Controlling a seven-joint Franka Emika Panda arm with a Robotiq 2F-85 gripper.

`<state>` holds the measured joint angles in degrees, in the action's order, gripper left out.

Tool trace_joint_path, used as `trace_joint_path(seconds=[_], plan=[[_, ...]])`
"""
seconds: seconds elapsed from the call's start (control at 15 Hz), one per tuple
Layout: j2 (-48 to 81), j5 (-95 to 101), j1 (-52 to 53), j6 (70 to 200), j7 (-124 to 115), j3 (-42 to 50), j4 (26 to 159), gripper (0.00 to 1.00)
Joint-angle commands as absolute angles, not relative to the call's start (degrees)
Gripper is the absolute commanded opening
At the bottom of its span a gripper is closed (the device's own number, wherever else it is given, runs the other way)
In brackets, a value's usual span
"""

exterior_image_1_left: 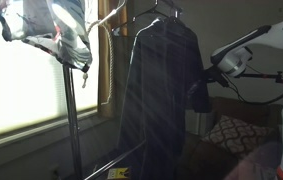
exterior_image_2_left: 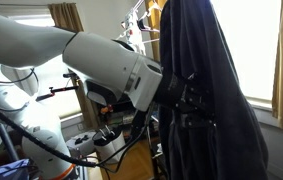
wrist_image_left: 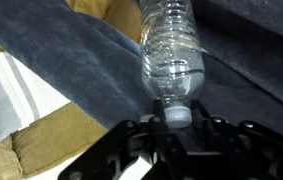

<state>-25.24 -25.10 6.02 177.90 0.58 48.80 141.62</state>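
Note:
Next I need to lower and push my gripper, bottle point(wrist_image_left: 171, 55) first, into the side of the dark coat and release, as that fabric lies just ahead of its fingers.
In the wrist view my gripper point(wrist_image_left: 177, 113) is shut on the white cap end of a clear ribbed plastic bottle point(wrist_image_left: 171, 55), which points away from the camera. The bottle lies against the dark blue-grey fabric of a hanging garment point(wrist_image_left: 91, 60). In both exterior views the gripper point(exterior_image_1_left: 203, 78) point(exterior_image_2_left: 186, 95) is pressed up to the side of the dark coat point(exterior_image_1_left: 159, 85) point(exterior_image_2_left: 206, 100) on the clothes rack, about halfway up it. The bottle itself is hidden in the second of those views and shows faintly against the coat in the first.
A metal clothes rack pole point(exterior_image_1_left: 71, 110) stands by a bright window, with a patterned garment point(exterior_image_1_left: 51, 30) on top. A patterned cushion point(exterior_image_1_left: 231, 132) lies below the arm. In the wrist view a tan cushion point(wrist_image_left: 51, 140) and a white striped cloth point(wrist_image_left: 11, 90) lie underneath.

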Motion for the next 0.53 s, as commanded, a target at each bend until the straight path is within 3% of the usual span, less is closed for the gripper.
trace_joint_path(seconds=[0.0,0.27,0.47], plan=[[-20.1,-20.0,-1.3,175.3,0.3,42.4,144.2,0.08],[-23.7,-17.4,0.7,184.8,4.9,40.8,145.9,0.08],[-21.0,-13.3,-3.0,182.1,7.6,37.4,145.5,0.08]])
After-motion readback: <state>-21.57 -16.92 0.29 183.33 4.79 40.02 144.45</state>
